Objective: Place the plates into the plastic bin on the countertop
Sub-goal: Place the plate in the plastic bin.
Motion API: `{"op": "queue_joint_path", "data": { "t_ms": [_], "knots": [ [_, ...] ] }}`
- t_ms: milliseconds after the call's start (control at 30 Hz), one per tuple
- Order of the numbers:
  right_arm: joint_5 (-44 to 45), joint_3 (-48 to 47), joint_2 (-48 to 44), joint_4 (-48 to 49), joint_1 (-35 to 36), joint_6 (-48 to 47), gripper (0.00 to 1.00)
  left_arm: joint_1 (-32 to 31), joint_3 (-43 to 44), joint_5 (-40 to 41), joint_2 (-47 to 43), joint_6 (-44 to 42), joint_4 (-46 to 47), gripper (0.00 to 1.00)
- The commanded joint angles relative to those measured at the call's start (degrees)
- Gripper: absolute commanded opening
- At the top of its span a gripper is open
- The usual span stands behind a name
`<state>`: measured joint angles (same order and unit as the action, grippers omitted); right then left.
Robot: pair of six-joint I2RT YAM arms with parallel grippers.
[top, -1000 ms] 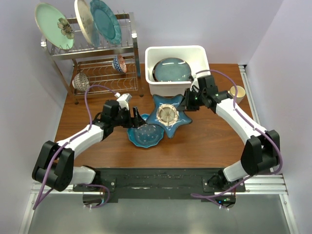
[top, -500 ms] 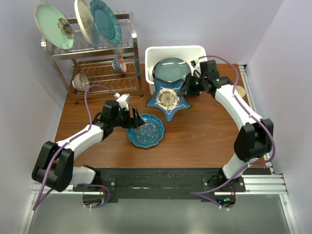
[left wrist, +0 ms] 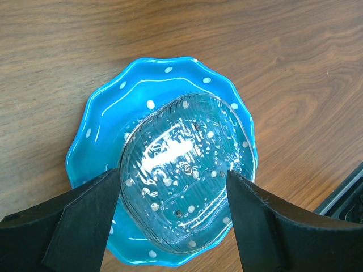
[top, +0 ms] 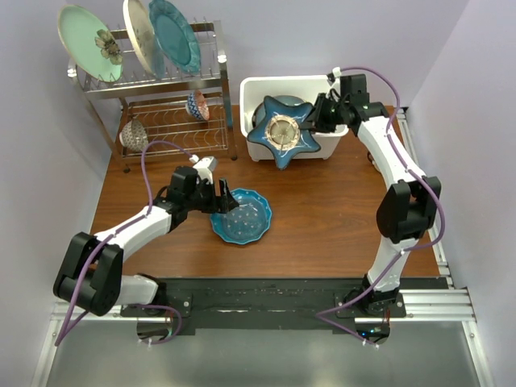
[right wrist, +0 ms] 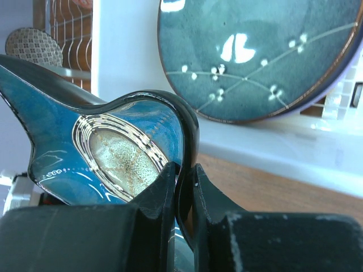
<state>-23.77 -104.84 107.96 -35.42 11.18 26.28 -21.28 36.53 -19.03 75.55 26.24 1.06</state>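
My right gripper should move outward, then down, and release the star-shaped plate against the dark teal round plate (right wrist: 255, 56), because a star tip overhangs the bin's front side.
My right gripper (top: 314, 121) (right wrist: 184, 170) is shut on the rim of the dark-blue star-shaped plate (top: 280, 133) (right wrist: 113, 147). It holds the plate tilted in the air over the front wall of the white plastic bin (top: 266, 85). A dark teal round plate (right wrist: 255, 56) leans inside the bin, mostly hidden in the top view. The blue scalloped white-dotted plate (top: 242, 216) (left wrist: 113, 124) lies flat on the countertop (top: 322, 218); its centre looks glassy. My left gripper (top: 224, 197) (left wrist: 173, 187) hovers open at its left edge, one finger on each side of the centre.
A chrome wire rack (top: 205, 81) stands at the back left. It holds a mint flower plate (top: 89, 42), a cream dark-rimmed plate (top: 139, 36) and a teal plate (top: 173, 34), with small patterned bowls (top: 197, 105) on its lower shelf. Walls close in on both sides.
My right arm has carried the star-shaped plate through the air back to the bin's front wall. The left arm and the blue scalloped plate have not moved.
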Motion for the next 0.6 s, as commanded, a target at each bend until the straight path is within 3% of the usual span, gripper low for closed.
{"op": "queue_joint_path", "data": {
  "t_ms": [0, 567],
  "knots": [
    [-4.71, -8.70, 0.39, 3.43, 0.07, 4.48, 0.00, 0.36, 1.08, 0.57, 0.30, -1.63, 0.87, 0.80],
    [-5.76, -20.15, 11.66, 11.15, -1.95, 13.79, 0.00, 0.36, 1.00, 0.39, 0.74, -1.72, 0.79, 0.80]
  ]
}}
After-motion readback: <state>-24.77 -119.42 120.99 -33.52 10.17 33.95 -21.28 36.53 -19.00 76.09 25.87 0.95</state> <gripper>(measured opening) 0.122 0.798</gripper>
